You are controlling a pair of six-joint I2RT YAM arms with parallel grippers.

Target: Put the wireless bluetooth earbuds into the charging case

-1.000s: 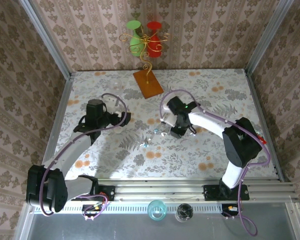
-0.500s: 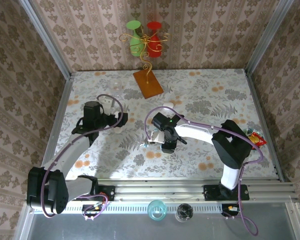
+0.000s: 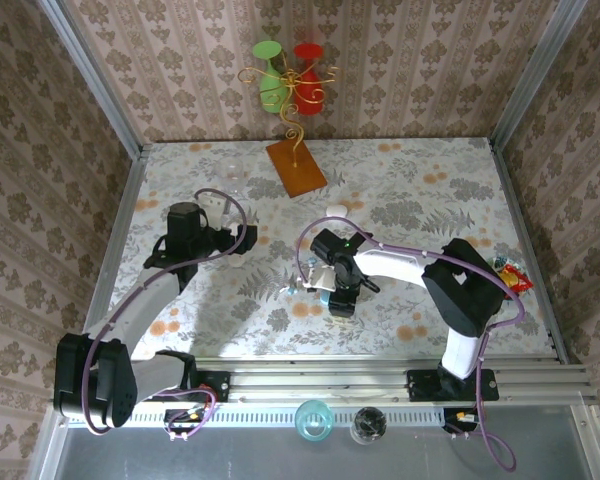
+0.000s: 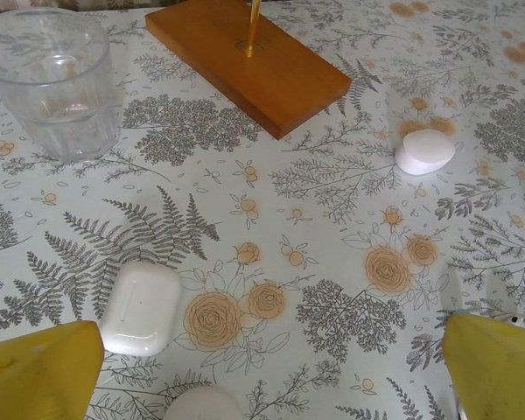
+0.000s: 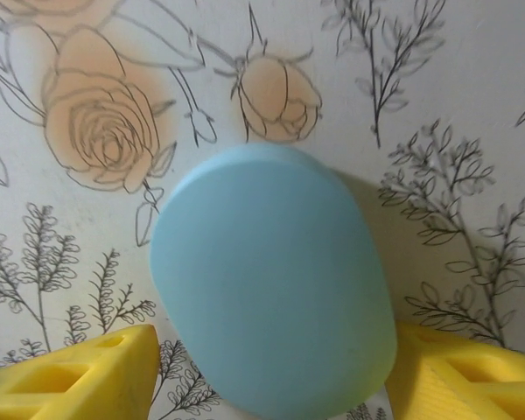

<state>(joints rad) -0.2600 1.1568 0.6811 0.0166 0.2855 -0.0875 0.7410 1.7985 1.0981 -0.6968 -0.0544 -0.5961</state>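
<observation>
My right gripper stays low next and draws its open fingers onto the sides of the light-blue case [image 5: 276,280] lying between them, as a gap shows beside one finger.
A light-blue charging case [image 5: 276,280] lies on the floral tablecloth between the yellow fingers [image 5: 70,376] of my right gripper [image 5: 271,376]. The jaws stand open: there is a narrow gap on the left, and the right finger is at the case's edge. From above, the right gripper [image 3: 338,298] hangs over this case [image 3: 321,285] at the table's middle. Tiny glinting earbuds [image 3: 293,288] lie just left of it. My left gripper [image 4: 267,385] is open and holds nothing, high over a white case [image 4: 142,308]. From above, the left gripper [image 3: 245,240] is left of centre.
A second white case [image 4: 424,150] lies further out, and a rounded white piece [image 4: 201,404] sits at the near edge. A clear glass [image 4: 51,79] and a wooden stand base [image 4: 249,61] are at the back. A snack wrapper [image 3: 508,272] lies at the right edge.
The right arm swung left and nearer, to the table's middle. Its jaws widened beside the light-blue case. The left arm barely moved and stayed open.
</observation>
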